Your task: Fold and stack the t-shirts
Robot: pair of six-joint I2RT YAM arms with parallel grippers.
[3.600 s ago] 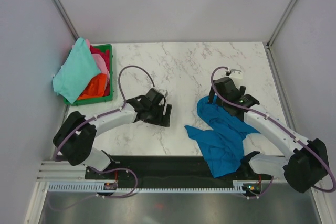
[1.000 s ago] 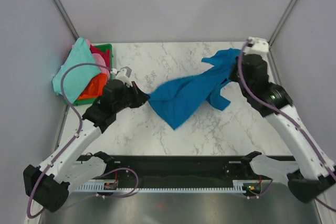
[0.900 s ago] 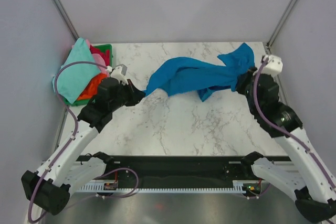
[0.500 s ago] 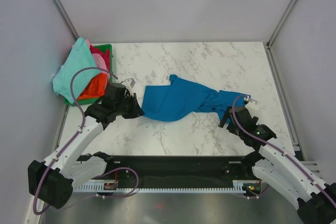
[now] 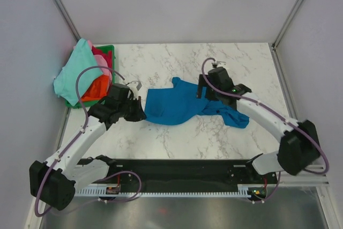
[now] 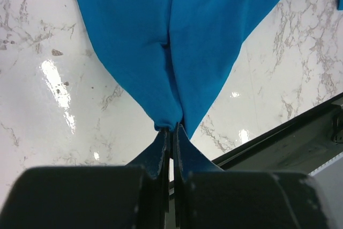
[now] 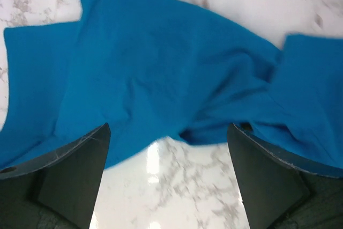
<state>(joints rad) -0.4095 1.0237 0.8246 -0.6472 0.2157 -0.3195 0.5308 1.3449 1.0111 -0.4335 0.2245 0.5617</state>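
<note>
My right gripper moves outward and to the left in the top view next, then down to the shirt's far tip (image 5: 176,80).
A bright blue t-shirt (image 5: 174,105) lies crumpled across the middle of the marble table, one end trailing to the right (image 5: 236,117). My left gripper (image 5: 140,110) is shut on its left edge; in the left wrist view the cloth (image 6: 177,36) bunches into the pinched fingertips of that gripper (image 6: 171,128). My right gripper (image 5: 206,90) hovers over the shirt's right part, open and holding nothing. In the right wrist view the wide-apart jaws of this gripper (image 7: 169,138) frame the blue cloth (image 7: 161,68) and bare marble. Mint-green (image 5: 77,73), orange-red (image 5: 96,87) and pink (image 5: 103,68) t-shirts fill the basket.
The green plastic basket (image 5: 110,51) stands at the table's left edge, the mint shirt hanging over its rim. A black strip (image 5: 177,167) with both arm bases runs along the near edge. Grey walls close in left, right and behind.
My right gripper has opened and let go of the blue shirt, then swung from the near right up over the shirt's right part. The shirt has settled on the table. The left grip holds.
</note>
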